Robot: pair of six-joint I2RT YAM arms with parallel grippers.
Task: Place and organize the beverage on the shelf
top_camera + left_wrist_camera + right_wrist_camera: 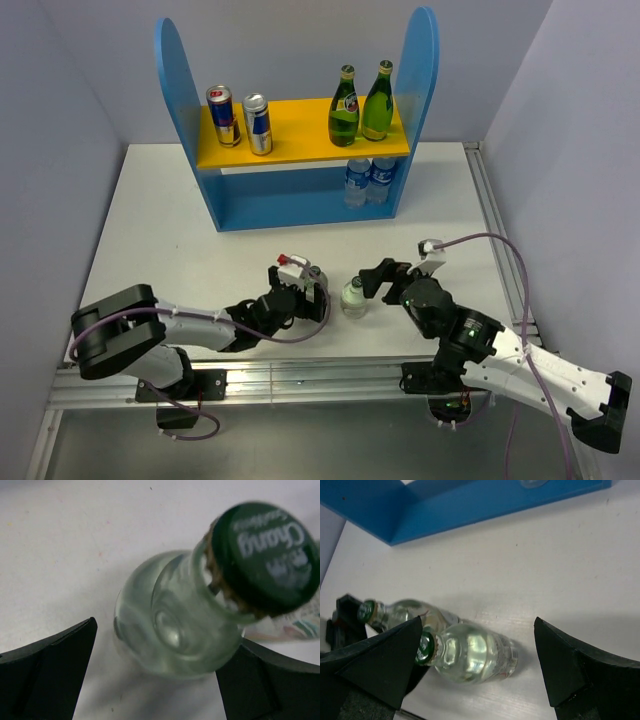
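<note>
The left gripper eases outward next and closes around the clear bottle's body (318, 281) (172, 625), as the bottle stands just outward of the gripper, between its open fingers.
The shelf (300, 197) stands at the back of the table. Its yellow board holds two cans (240, 118) on the left and two green bottles (361, 104) on the right. Two water bottles (367, 180) stand on its blue base. Two clear glass bottles with green caps stand near the front. My left gripper (316, 288) is open around one bottle (175, 625), its right finger close to the glass and a gap on the left. My right gripper (477, 630) is wide open, not yet around the other bottle (470, 657), which also shows in the top view (353, 297) and sits near its left finger.
The two clear bottles stand close together, and both grippers face each other across them. The table's metal rail (300, 380) runs along the near edge. Grey walls close in both sides.
</note>
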